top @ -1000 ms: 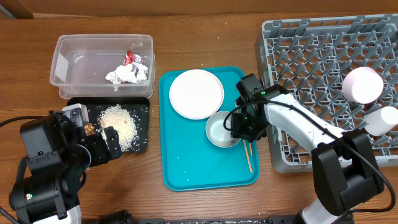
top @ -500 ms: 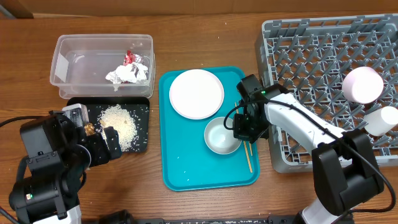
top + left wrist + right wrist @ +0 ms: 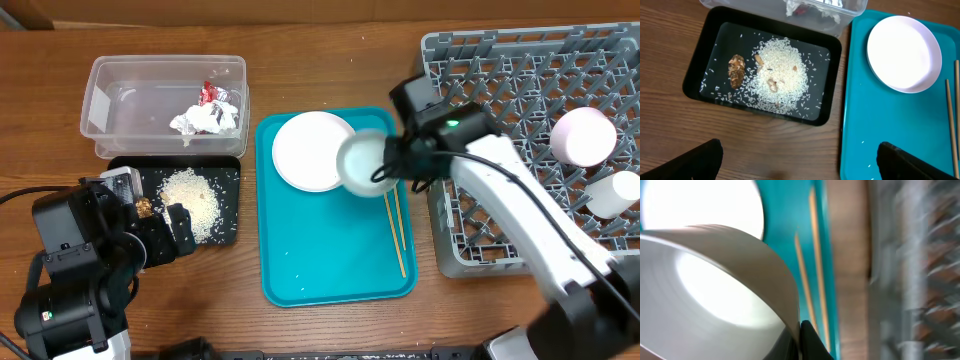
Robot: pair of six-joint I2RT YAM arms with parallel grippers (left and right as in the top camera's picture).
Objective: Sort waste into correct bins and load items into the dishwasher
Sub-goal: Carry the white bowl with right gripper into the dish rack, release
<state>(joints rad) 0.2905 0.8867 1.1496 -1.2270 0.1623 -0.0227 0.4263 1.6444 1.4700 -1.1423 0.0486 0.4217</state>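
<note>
The bowl goes outward over the dish rack (image 3: 500, 90) with my right gripper next, which tilts to release it in the slots beyond the pale-pink bowl, since those are empty.
My right gripper (image 3: 385, 170) is shut on the rim of a small white bowl (image 3: 362, 161) and holds it lifted above the teal tray (image 3: 330, 262); the bowl fills the lower left of the right wrist view (image 3: 710, 285). A flat white plate (image 3: 312, 148) and wooden chopsticks (image 3: 396, 230) lie on the tray. The grey dish rack (image 3: 500, 90) at the right holds a pale-pink bowl (image 3: 583, 135). The clear tub (image 3: 110, 100) holds a napkin (image 3: 200, 120) and a foil wrapper (image 3: 208, 93). The black tray (image 3: 705, 65) holds rice (image 3: 777, 77) and a brown lump (image 3: 736, 71). My left gripper (image 3: 800, 160) is open over bare wood.
A white cup (image 3: 615, 192) lies at the rack's right edge. A few rice grains are scattered on the teal tray. The wooden table (image 3: 330, 60) runs all around.
My right gripper has lifted the small white bowl off the teal tray and carried it up and back, its arm swinging toward the rack. The left arm has not moved.
</note>
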